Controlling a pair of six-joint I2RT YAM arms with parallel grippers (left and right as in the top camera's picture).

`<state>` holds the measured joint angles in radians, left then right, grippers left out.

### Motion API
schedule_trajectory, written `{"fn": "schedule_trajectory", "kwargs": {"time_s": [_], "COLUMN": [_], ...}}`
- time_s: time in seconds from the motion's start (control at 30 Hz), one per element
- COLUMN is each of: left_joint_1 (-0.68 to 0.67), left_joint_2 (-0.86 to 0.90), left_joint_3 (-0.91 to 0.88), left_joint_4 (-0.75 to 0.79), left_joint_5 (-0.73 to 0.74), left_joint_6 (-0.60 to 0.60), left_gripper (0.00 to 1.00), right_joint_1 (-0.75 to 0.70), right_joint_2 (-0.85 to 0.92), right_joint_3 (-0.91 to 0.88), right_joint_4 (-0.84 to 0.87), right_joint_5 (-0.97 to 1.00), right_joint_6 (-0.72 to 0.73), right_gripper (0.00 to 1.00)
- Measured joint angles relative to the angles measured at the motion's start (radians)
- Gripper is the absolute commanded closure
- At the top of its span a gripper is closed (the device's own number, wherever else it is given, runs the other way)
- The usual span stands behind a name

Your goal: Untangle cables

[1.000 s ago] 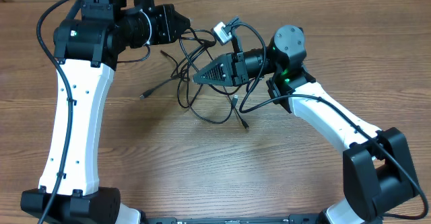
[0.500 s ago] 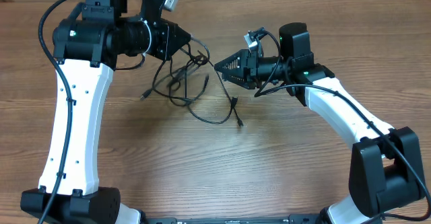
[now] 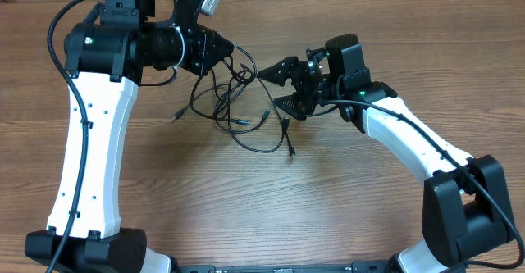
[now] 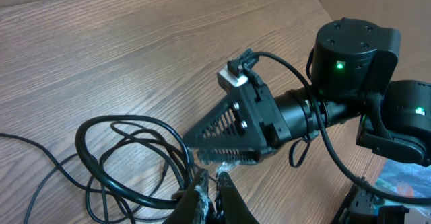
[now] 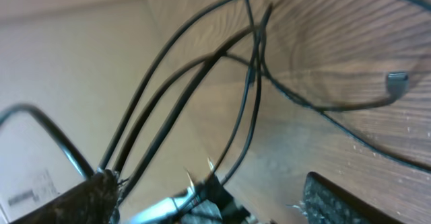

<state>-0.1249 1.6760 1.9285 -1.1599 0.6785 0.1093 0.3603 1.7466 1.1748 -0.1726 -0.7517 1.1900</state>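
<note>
I need to move my left gripper back over the tangle next and then release the lifted cables above the loops of the tangle. The cables still hang crossed below its fingers.
The cables (image 3: 230,102) are a loose tangle of thin black cords on the wooden table, with plug ends lying at the left (image 3: 175,117) and at the front (image 3: 291,151). My left gripper (image 3: 227,52) is shut on strands at the top of the tangle and holds them lifted; in the left wrist view its fingertips (image 4: 202,178) pinch a cord beside the looped cables (image 4: 114,153). My right gripper (image 3: 280,87) stands open just right of the tangle, holding nothing. In the right wrist view the cables (image 5: 202,69) run between its spread fingers (image 5: 337,200).
Thicker black wires run along both arms. The right arm's wrist (image 4: 350,56) with a green light fills the far side of the left wrist view. Several plug ends lie on the wood.
My right gripper opened and let go of the cables, drawing back a little to the right. A released strand dropped onto the table. The left gripper stays shut on its strands.
</note>
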Motion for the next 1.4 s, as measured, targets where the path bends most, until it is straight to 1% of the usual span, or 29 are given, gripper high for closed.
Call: {"fn": "schedule_trajectory", "kwargs": {"time_s": [0.07, 0.13, 0.2, 0.27, 0.3, 0.4, 0.47, 0.53, 0.6, 0.7, 0.73, 0.8, 0.87, 0.9, 0.93, 0.97, 1.0, 1.03, 1.07, 1.17, 1.3, 1.4], "left_joint_1": [0.000, 0.000, 0.000, 0.000, 0.000, 0.000, 0.000, 0.000, 0.000, -0.005, -0.008, -0.022, -0.049, -0.063, -0.077, -0.094, -0.110, -0.123, -0.139, -0.187, -0.237, -0.267], "left_joint_2": [0.000, 0.000, 0.000, 0.000, 0.000, 0.000, 0.000, 0.000, 0.000, 0.001, 0.003, 0.010, 0.026, 0.035, 0.048, 0.065, 0.086, 0.105, 0.128, 0.203, 0.288, 0.342], "left_joint_3": [0.000, 0.000, 0.000, 0.000, 0.000, 0.000, -0.001, -0.001, -0.002, -0.002, -0.003, -0.006, -0.018, -0.025, -0.032, -0.040, -0.045, -0.051, -0.055, -0.061, -0.064, -0.066], "left_joint_4": [-0.004, -0.031, -0.078, -0.137, -0.169, -0.264, -0.272, -0.265, -0.252, -0.234, -0.225, -0.198, -0.151, -0.135, -0.126, -0.122, -0.121, -0.119, -0.119, -0.119, -0.111, -0.076], "left_joint_5": [0.007, 0.033, 0.066, 0.090, 0.100, 0.122, 0.139, 0.152, 0.153, 0.127, 0.113, 0.084, 0.032, 0.006, -0.023, -0.056, -0.090, -0.118, -0.155, -0.288, -0.435, -0.495], "left_joint_6": [0.021, 0.074, 0.166, 0.270, 0.330, 0.523, 0.602, 0.647, 0.649, 0.600, 0.576, 0.526, 0.443, 0.403, 0.361, 0.315, 0.269, 0.233, 0.182, 0.012, -0.169, -0.253], "left_gripper": [0.94, 0.93, 0.91, 0.94, 0.95, 0.96, 0.94, 0.89, 0.86, 0.83, 0.82, 0.84, 0.86, 0.85, 0.82, 0.74, 0.62, 0.59, 0.59, 0.71, 0.72, 0.75], "right_joint_1": [0.000, 0.000, 0.000, 0.000, 0.000, 0.000, 0.000, 0.000, -0.001, -0.006, -0.010, -0.018, -0.030, -0.040, -0.052, -0.064, -0.079, -0.090, -0.102, -0.120, -0.117, -0.109], "right_joint_2": [0.000, 0.000, 0.000, 0.000, 0.000, 0.000, 0.000, 0.000, 0.000, 0.000, 0.000, 0.000, 0.000, 0.000, 0.000, 0.000, 0.000, 0.000, 0.000, 0.000, 0.000, 0.000], "right_joint_3": [0.000, 0.000, 0.000, 0.000, 0.000, 0.000, 0.000, 0.000, 0.000, 0.000, 0.000, 0.000, 0.000, 0.000, 0.000, 0.000, 0.000, 0.000, 0.000, 0.000, 0.000, 0.000], "right_joint_4": [0.006, 0.020, 0.047, 0.067, 0.070, 0.068, 0.033, -0.037, -0.111, -0.227, -0.260, -0.307, -0.352, -0.371, -0.391, -0.410, -0.430, -0.448, -0.465, -0.517, -0.564, -0.571], "right_joint_5": [0.042, 0.084, 0.117, 0.143, 0.155, 0.180, 0.198, 0.222, 0.259, 0.329, 0.359, 0.398, 0.423, 0.431, 0.441, 0.446, 0.452, 0.457, 0.462, 0.472, 0.472, 0.476], "right_joint_6": [0.052, 0.096, 0.123, 0.134, 0.135, 0.097, 0.064, 0.033, 0.005, -0.067, -0.092, -0.138, -0.169, -0.180, -0.195, -0.210, -0.230, -0.252, -0.278, -0.345, -0.409, -0.439], "right_gripper": [0.07, 0.05, 0.05, 0.08, 0.08, 0.07, 0.07, 0.10, 0.11, 0.15, 0.19, 0.34, 0.42, 0.45, 0.45, 0.45, 0.45, 0.44, 0.44, 0.44, 0.46, 0.46]}}
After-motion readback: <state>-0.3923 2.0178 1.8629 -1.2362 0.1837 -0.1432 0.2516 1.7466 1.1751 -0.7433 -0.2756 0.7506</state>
